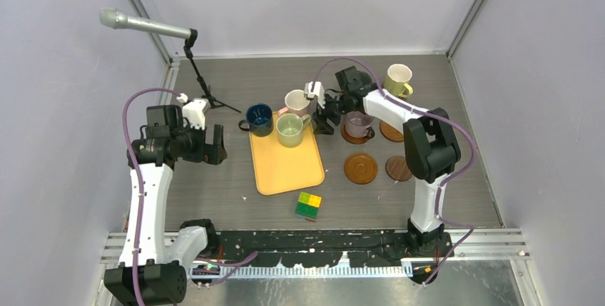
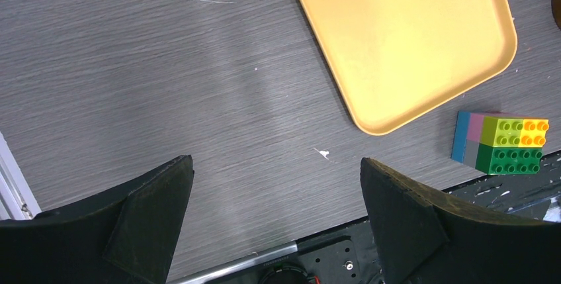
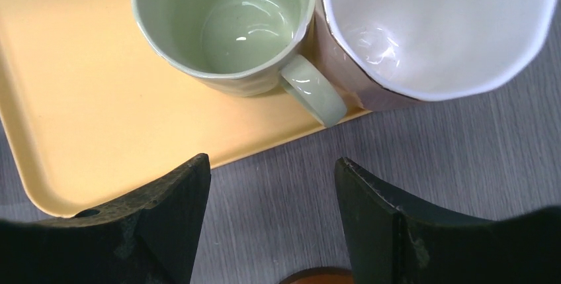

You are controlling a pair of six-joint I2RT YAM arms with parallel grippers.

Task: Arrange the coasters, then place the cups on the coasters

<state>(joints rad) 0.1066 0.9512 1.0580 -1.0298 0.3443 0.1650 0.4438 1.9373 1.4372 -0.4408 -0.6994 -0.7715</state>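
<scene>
Next, the right gripper goes to the left in the top view and closes around the green cup's handle (image 1: pixel 306 119) (image 3: pixel 315 92), because that handle sticks out toward its open fingers.
A light green cup (image 1: pixel 291 129) stands on the orange tray (image 1: pixel 282 170). A white-pink cup (image 1: pixel 297 100) is just behind it and a dark blue cup (image 1: pixel 259 119) sits at the tray's back left corner. A mauve cup (image 1: pixel 358 123) rests on a coaster (image 1: pixel 349 137). The pale yellow cup (image 1: pixel 398 80) stands at the back right. Bare coasters lie at the right: reddish-brown (image 1: pixel 361 167), darker brown (image 1: pixel 397 168), and one (image 1: pixel 390 133) half hidden by the arm. My right gripper (image 3: pixel 271 165) is open and empty, just short of the green cup (image 3: pixel 225 26) and white-pink cup (image 3: pixel 436 26). My left gripper (image 2: pixel 276 165) hangs open over bare table.
A multicoloured brick block (image 1: pixel 308 205) lies near the tray's front corner, also in the left wrist view as the block (image 2: pixel 503 143) beside the tray (image 2: pixel 403 39). A microphone (image 1: pixel 146 26) on a stand is at the back left. Walls enclose the table.
</scene>
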